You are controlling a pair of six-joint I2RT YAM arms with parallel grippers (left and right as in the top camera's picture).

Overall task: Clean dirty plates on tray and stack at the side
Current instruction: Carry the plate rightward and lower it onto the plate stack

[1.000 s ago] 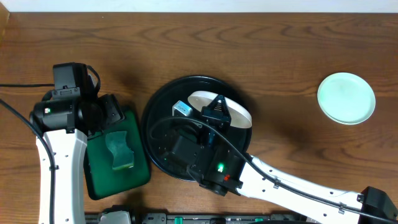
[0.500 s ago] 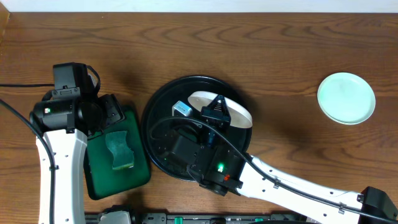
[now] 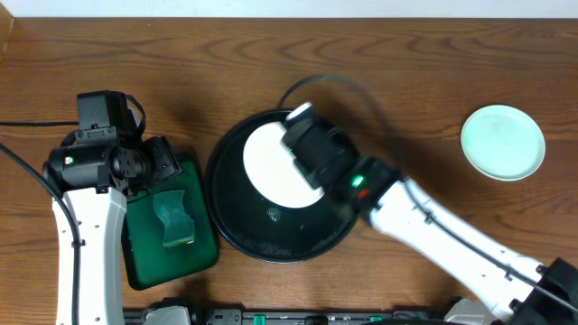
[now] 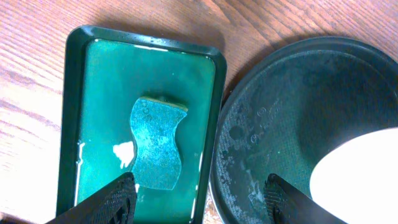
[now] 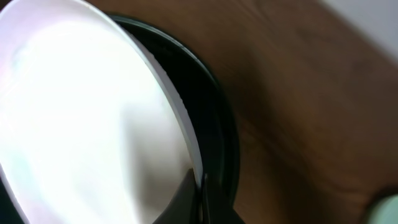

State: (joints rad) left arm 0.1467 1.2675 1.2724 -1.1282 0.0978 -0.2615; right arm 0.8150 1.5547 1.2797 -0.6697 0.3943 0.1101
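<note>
I should next take the plate to the right in the overhead view with my right gripper, then down onto the pale-mint stack (image 3: 503, 141) (image 5: 387, 211). I should release it there, since the top of the stack is uncovered.
A white plate (image 3: 269, 167) sits over the far half of the round black tray (image 3: 237, 236). My right gripper (image 3: 307, 149) is shut on the plate's right rim. In the right wrist view its fingertips (image 5: 200, 190) pinch the edge of the plate (image 5: 81, 112), with the tray rim (image 5: 221, 124) just behind. A stack of pale-mint plates (image 3: 503, 142) lies on the table at the far right. My left gripper (image 3: 161, 162) is open and empty over the gap between the green tray and the black tray (image 4: 298, 99). A part of the plate (image 4: 364, 177) shows in its view.
A dark green rectangular tray (image 3: 172, 236) lies left of the black tray, wet and with a teal sponge (image 3: 173, 219) in it. The sponge (image 4: 157, 143) and the green tray (image 4: 81, 112) also show in the left wrist view. The black tray floor is wet.
My right arm has swung from the tray's near side to its right and far side, blurred by motion. The plate now shows nearly whole. The left arm has not moved.
</note>
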